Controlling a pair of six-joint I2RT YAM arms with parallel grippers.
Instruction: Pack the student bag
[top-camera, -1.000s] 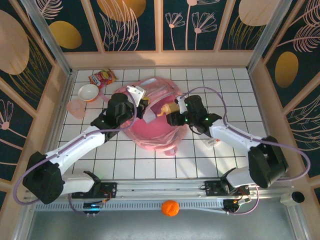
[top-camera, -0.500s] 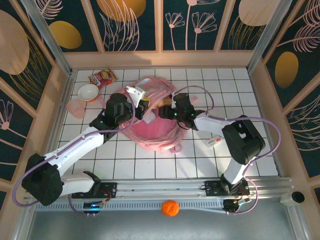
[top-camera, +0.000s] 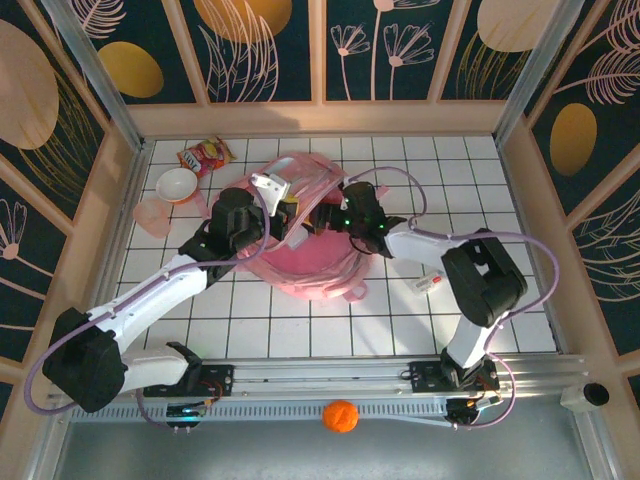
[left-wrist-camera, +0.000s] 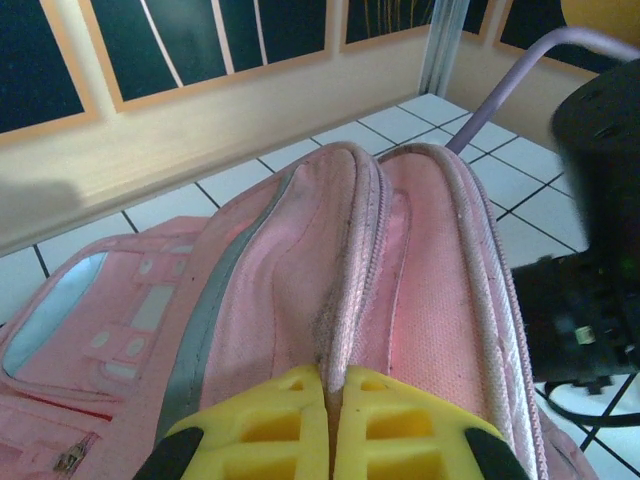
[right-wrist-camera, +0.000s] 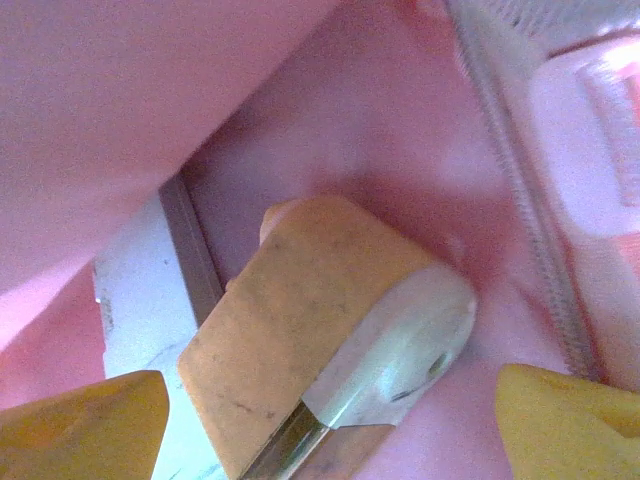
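The bag's top still stands raised, with its lifted zipper edge in my left gripper. Next I should move that edge back and down over the bag's open pink section (top-camera: 312, 256) and release it.
The student bag (top-camera: 300, 265), big and light pink, lies mid-table with its top lifted. My left gripper (top-camera: 292, 222) is shut on the bag's zipper edge; in the left wrist view the yellow fingers (left-wrist-camera: 335, 375) pinch the zipper seam of the bag (left-wrist-camera: 260, 280). My right gripper (top-camera: 328, 218) reaches into the bag's opening from the right. In the right wrist view its yellow fingertips (right-wrist-camera: 80, 420) stand wide apart inside the pink lining (right-wrist-camera: 380, 120), and a tan and white block-shaped object (right-wrist-camera: 320, 330) lies between them with a gap on each side.
A white bowl (top-camera: 177, 184), a pink cup (top-camera: 152, 214) and a snack packet (top-camera: 205, 154) sit at the back left. A small white item (top-camera: 428, 284) lies right of the bag. An orange ball (top-camera: 341, 415) rests beyond the front rail. The right arm's black body (left-wrist-camera: 590, 300) crowds the bag's right side.
My right gripper has moved left, further into the bag's opening, and has let go of the tan object there. The left gripper has kept its hold on the edge.
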